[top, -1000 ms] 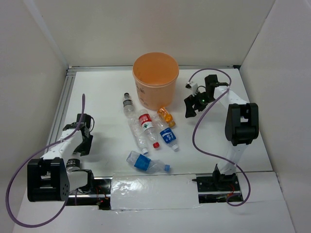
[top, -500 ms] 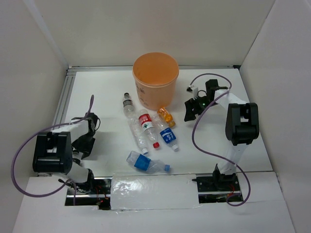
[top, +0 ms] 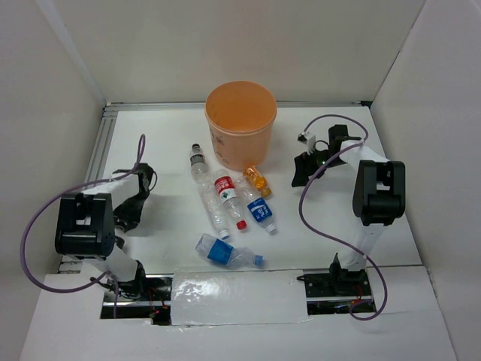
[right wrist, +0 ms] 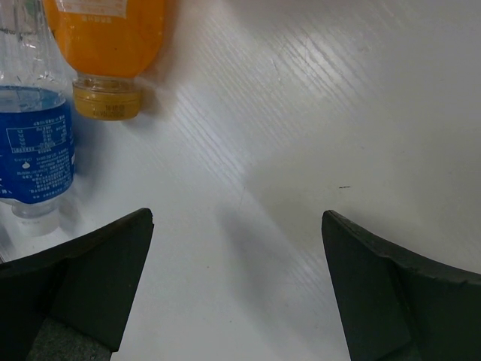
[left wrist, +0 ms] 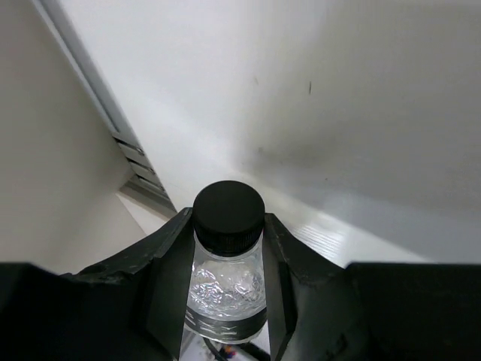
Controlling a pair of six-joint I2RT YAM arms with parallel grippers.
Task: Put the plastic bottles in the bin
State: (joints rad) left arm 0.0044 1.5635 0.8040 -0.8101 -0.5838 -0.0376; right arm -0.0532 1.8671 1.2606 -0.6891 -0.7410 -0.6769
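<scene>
The left gripper will lift and swing outward over the orange bin's opening (top: 240,110) to let go of the clear bottle, because the bin's rim is high above the tabletop.
My left gripper (left wrist: 229,219) is shut on the neck of a clear plastic bottle (left wrist: 227,289) with a black cap (left wrist: 229,213). From above, that gripper (top: 134,203) sits at the table's left and hides the bottle. Several more bottles lie mid-table: a dark-capped one (top: 198,161), a plain one (top: 213,207), a red-labelled one (top: 228,192), an orange one (top: 256,179) and two blue-labelled ones (top: 260,211) (top: 224,253). The orange bin (top: 240,124) stands behind them. My right gripper (top: 300,173) (right wrist: 237,218) is open over bare table, right of the orange bottle (right wrist: 105,34).
A metal rail (top: 96,162) runs along the table's left edge, close to my left gripper. White walls enclose the table on three sides. A purple cable (top: 308,214) loops from my right arm.
My left gripper has kept hold of the black-capped bottle while its arm swung round and drew back a little. My right gripper has shifted slightly to the right, staying open.
</scene>
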